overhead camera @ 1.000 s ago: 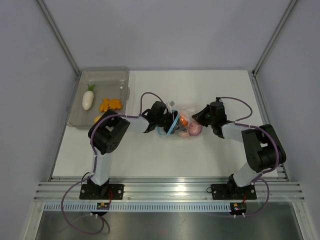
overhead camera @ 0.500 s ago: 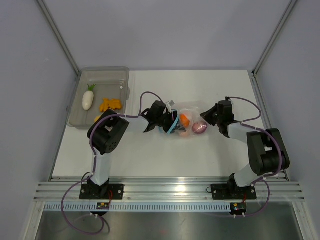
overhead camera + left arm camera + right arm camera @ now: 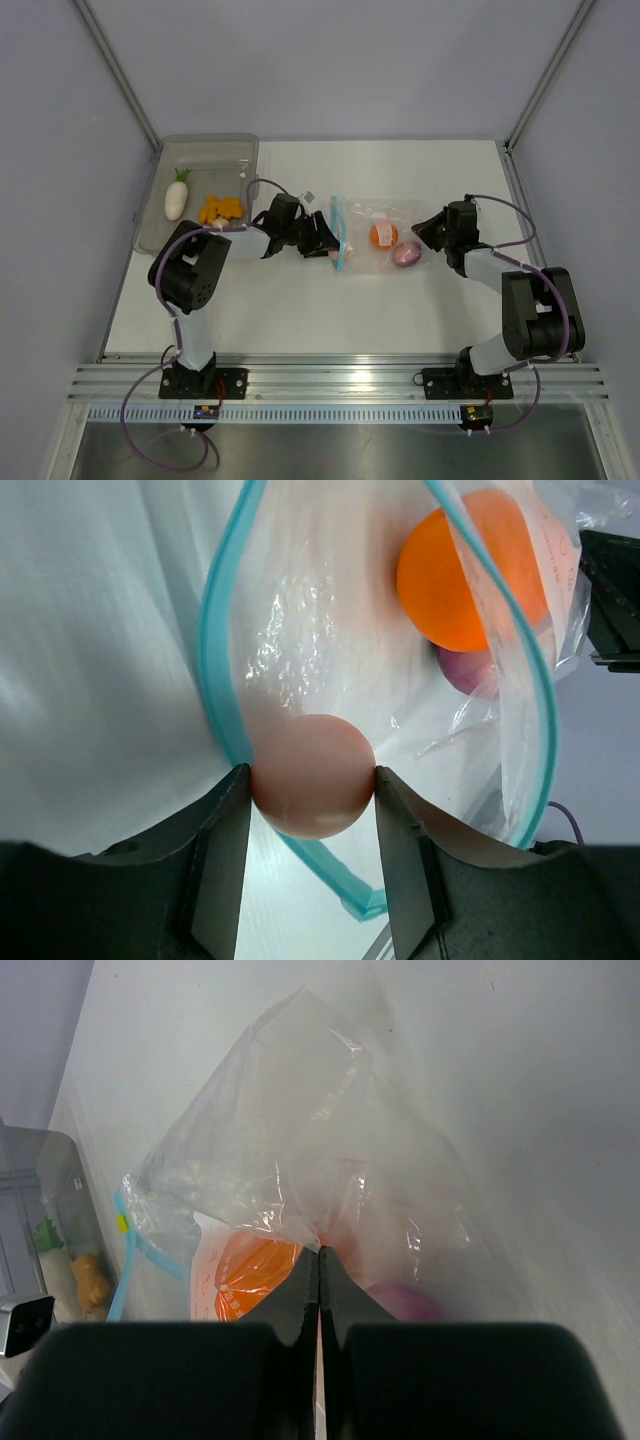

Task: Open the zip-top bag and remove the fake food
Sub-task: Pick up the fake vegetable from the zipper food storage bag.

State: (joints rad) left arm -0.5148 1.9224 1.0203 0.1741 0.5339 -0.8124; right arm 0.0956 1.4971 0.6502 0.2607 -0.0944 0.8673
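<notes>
My left gripper lifts the egg over the tray's near end next, beside the orange pieces, since the tray already holds food.
The zip-top bag (image 3: 372,232) lies flat mid-table, its light blue zip strip (image 3: 337,232) open on the left side. An orange piece (image 3: 383,234) and the purple onion (image 3: 407,254) are inside it. My left gripper (image 3: 324,242) sits at the bag's mouth, shut on the pinkish egg (image 3: 312,765), which is at the zip edge (image 3: 215,670). My right gripper (image 3: 424,230) is shut on the bag's closed end, pinching the plastic (image 3: 320,1245). The orange piece (image 3: 250,1272) and onion (image 3: 408,1302) show through the plastic there.
A smoky-grey tray (image 3: 240,150) stands at the back left, holding the white radish (image 3: 177,197) and orange pieces (image 3: 221,209). Grey walls and frame posts close in the table at the back and sides.
The left gripper has drawn back to the left with the egg, out to the bag's mouth. The right gripper has pulled the bag's closed end to the right, and the bag now lies stretched flat.
</notes>
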